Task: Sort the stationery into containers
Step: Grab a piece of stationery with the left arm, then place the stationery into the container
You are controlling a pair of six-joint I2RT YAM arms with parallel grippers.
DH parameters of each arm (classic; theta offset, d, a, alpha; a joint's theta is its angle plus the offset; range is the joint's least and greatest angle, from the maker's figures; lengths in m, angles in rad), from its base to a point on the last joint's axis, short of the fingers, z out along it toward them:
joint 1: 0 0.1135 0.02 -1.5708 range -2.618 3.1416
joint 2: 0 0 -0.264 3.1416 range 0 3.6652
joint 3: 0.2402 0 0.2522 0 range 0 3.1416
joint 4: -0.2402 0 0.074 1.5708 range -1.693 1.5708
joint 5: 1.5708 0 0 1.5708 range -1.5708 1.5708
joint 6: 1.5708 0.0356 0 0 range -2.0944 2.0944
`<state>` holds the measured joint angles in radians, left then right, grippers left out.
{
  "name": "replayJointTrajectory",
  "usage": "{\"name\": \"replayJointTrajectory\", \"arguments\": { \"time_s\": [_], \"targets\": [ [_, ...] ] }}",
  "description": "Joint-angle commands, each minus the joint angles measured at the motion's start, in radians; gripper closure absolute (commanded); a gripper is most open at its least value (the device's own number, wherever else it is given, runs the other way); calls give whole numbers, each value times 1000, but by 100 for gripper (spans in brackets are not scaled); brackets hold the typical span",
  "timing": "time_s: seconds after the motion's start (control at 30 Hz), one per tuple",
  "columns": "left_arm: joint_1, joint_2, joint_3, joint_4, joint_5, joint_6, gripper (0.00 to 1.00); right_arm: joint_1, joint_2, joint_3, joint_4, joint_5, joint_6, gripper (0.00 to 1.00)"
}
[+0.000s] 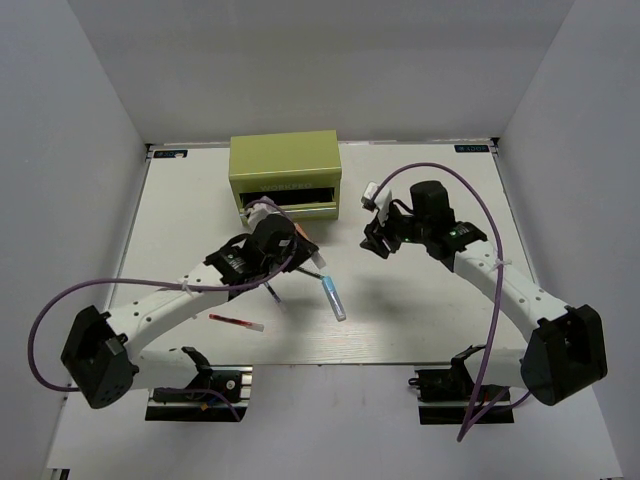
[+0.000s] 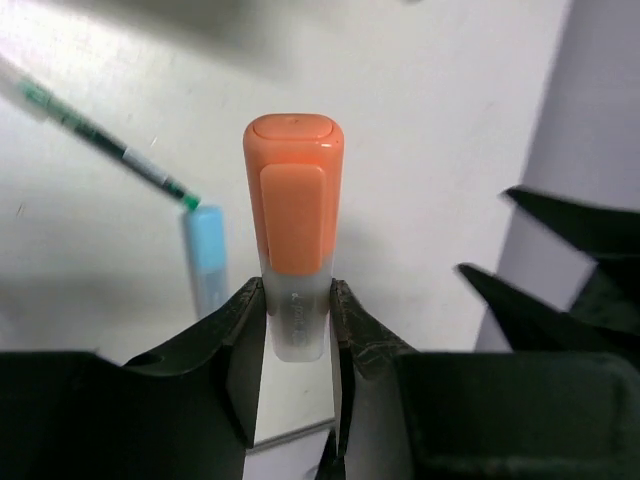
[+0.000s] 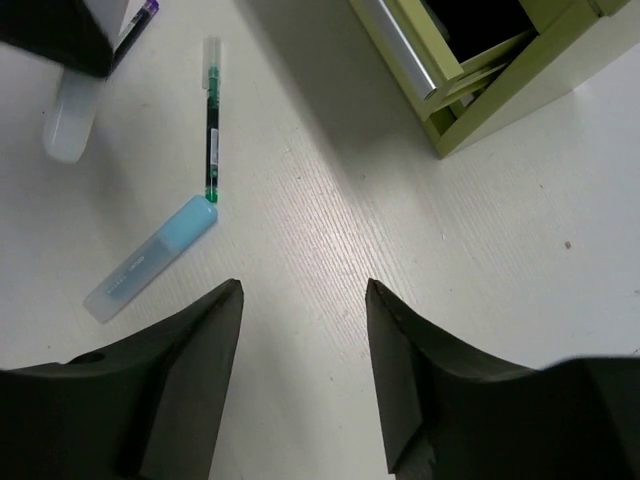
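Note:
My left gripper is holding the stubby highlighter and will next move it outward over the dark opening of the chest's drawer, then open.
My left gripper (image 2: 297, 300) is shut on a stubby highlighter with an orange cap (image 2: 293, 200), held above the table in front of the olive-green chest (image 1: 285, 165); in the top view this gripper (image 1: 292, 243) is just below the chest's open drawer. My right gripper (image 3: 303, 292) is open and empty over bare table, right of the chest's front (image 1: 376, 240). A light-blue highlighter (image 3: 150, 258) and a thin green pen (image 3: 212, 130) lie between the arms. A red pen (image 1: 237, 321) lies near the left arm.
The chest's corner with its open drawer (image 3: 470, 70) shows at the top right of the right wrist view. A thin dark pen (image 1: 275, 294) lies under the left arm. White walls enclose the table on three sides.

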<state>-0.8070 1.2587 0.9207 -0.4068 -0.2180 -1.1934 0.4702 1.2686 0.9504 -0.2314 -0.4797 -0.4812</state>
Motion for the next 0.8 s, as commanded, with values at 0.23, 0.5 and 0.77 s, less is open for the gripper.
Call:
{"name": "replayJointTrajectory", "arguments": {
  "time_s": [0.23, 0.5, 0.77],
  "targets": [
    [19, -7, -13, 372, -389, -226, 100, -11, -37, -21, 32, -33, 13, 54],
    [19, 145, 81, 366, -557, -460, 100, -21, -77, -41, 49, 0, 16, 54],
    [38, 237, 92, 502, -687, -492, 100, -27, -98, -71, 55, 6, 20, 54]
  ]
}}
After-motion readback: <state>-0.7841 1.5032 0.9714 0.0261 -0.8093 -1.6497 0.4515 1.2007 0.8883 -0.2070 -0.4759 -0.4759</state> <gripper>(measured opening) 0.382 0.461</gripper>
